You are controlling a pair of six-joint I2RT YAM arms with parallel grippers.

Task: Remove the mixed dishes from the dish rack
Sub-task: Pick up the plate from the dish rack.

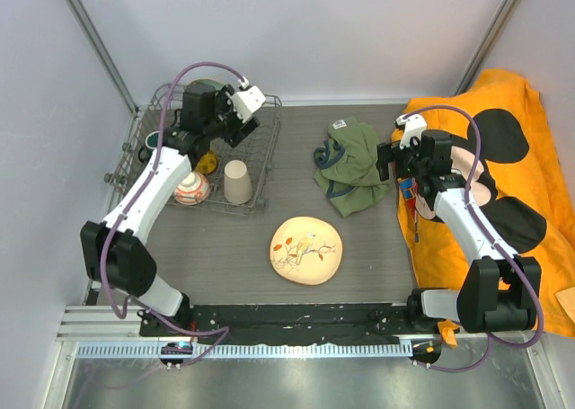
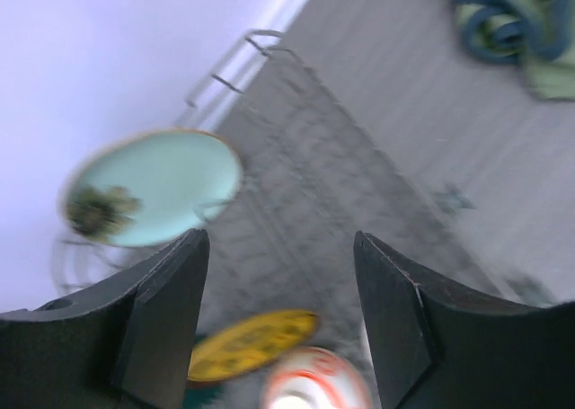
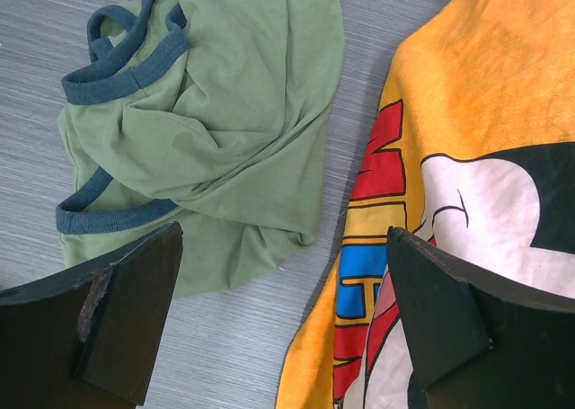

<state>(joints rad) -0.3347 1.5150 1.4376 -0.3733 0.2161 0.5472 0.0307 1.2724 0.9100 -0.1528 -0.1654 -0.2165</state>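
Note:
My left gripper should move outward over the rack (image 1: 260,171) next, onto the pale green plate's upper rim, because that rim is clear of the yellow plate and bowl.
The grey wire dish rack (image 1: 260,171) stands at the far left. It holds an upturned beige cup (image 1: 237,182), a red-and-white bowl (image 1: 191,189), a small yellow plate (image 1: 207,163), a dark green mug (image 1: 153,142) and a pale green plate (image 1: 205,84), which my left arm partly hides. My left gripper (image 1: 235,128) hovers over the rack, open and empty. The blurred left wrist view shows its open gripper (image 2: 280,310), the pale green plate (image 2: 153,198), the yellow plate (image 2: 252,342) and the bowl (image 2: 314,382). The cream floral plate (image 1: 306,249) lies on the table. My right gripper (image 1: 388,160) is open and empty.
An olive-green garment (image 1: 352,162) lies crumpled right of the rack, also in the right wrist view (image 3: 225,112). An orange cartoon towel (image 1: 512,193) covers the table's right side, its edge under my right gripper (image 3: 283,319). White walls enclose the back and sides.

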